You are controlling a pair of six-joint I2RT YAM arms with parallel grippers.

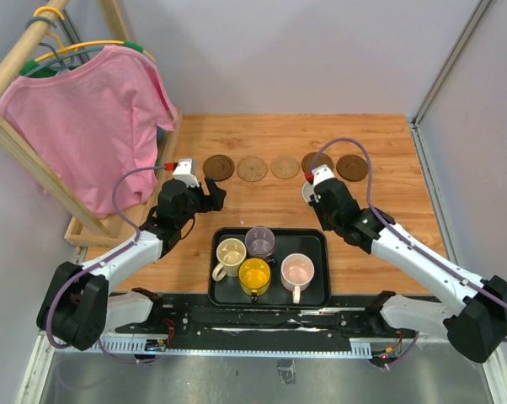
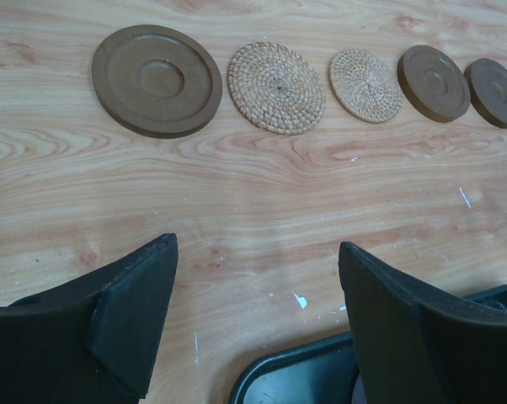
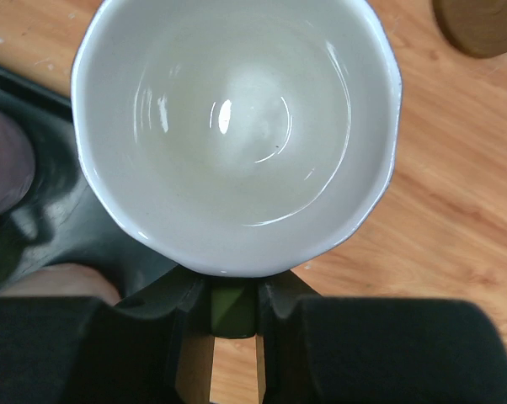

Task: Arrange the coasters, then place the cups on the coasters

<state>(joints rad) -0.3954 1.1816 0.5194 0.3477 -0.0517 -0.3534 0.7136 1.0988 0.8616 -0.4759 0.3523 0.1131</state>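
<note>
Next, the right gripper carries the cup to the bare brown end coaster (image 1: 353, 167), lowers and releases it, as that coaster is still farther outward than the gripper and to its right in the top view.
Five coasters lie in a row at the back of the table: dark brown (image 1: 218, 167) (image 2: 157, 81), tan woven (image 1: 252, 167) (image 2: 276, 87), tan woven (image 1: 285, 167) (image 2: 365, 85), dark brown (image 1: 317, 162) (image 2: 434, 82) and dark brown (image 1: 352, 167) (image 2: 493, 92). The black tray (image 1: 321, 240) holds the cream-beige cup (image 1: 232, 252), grey-purple cup (image 1: 259, 241), yellow cup (image 1: 254, 275) and pink cup (image 1: 296, 271). My right gripper (image 1: 314, 187) (image 3: 234, 307) is shut on the green handle of the pale yellow-green cup (image 3: 237, 135), held upright above the table near the tray's far right corner. My left gripper (image 1: 213, 192) (image 2: 255, 252) hangs open and empty beyond the tray's far left corner.
A pink shirt (image 1: 93, 118) hangs on a wooden rack whose base (image 1: 93, 231) runs along the table's left edge. Grey walls close the back and right sides. In the right wrist view a brown coaster (image 3: 481, 25) shows past the cup.
</note>
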